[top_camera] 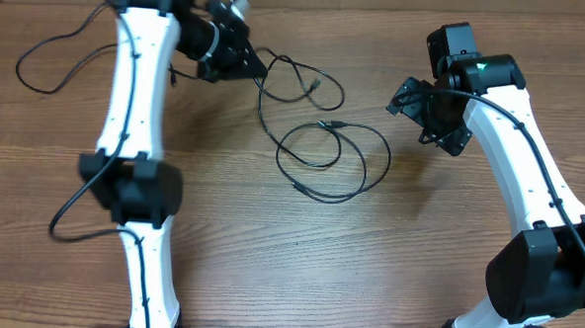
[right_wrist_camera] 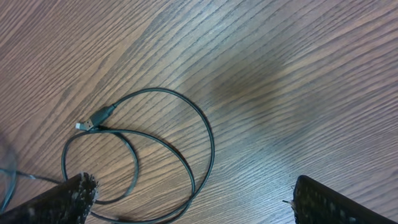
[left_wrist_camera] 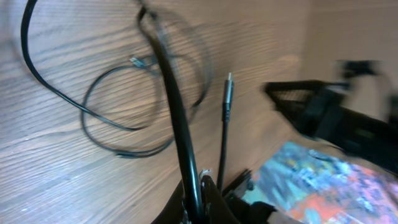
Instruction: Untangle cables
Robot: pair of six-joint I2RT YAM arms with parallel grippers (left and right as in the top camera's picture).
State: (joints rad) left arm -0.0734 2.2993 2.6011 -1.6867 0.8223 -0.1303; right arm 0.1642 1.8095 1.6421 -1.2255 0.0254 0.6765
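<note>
My left gripper's cable runs into the loops, so I will next go left in the overhead view, then come back, lower over the cables at the loops' left end and release.
Several thin black cables (top_camera: 334,161) lie looped over one another on the wooden table (top_camera: 269,252) between the two arms. My left gripper (top_camera: 255,65) is at the back, left of the loops, and is shut on one cable. In the left wrist view the held cable (left_wrist_camera: 177,118) rises from the closed jaws of the left gripper (left_wrist_camera: 199,202), and a second cable end with a silvery plug (left_wrist_camera: 228,84) stands beside it. My right gripper (top_camera: 420,118) hovers open just right of the loops. Its fingers (right_wrist_camera: 62,199) frame a cable loop (right_wrist_camera: 186,155) with a plug (right_wrist_camera: 93,119).
A thin black cable loops over the table at the far left, and a thicker black robot wire loops beside the left arm (top_camera: 67,223). The right arm (left_wrist_camera: 323,112) shows blurred in the left wrist view, above a colourful patch (left_wrist_camera: 323,183).
</note>
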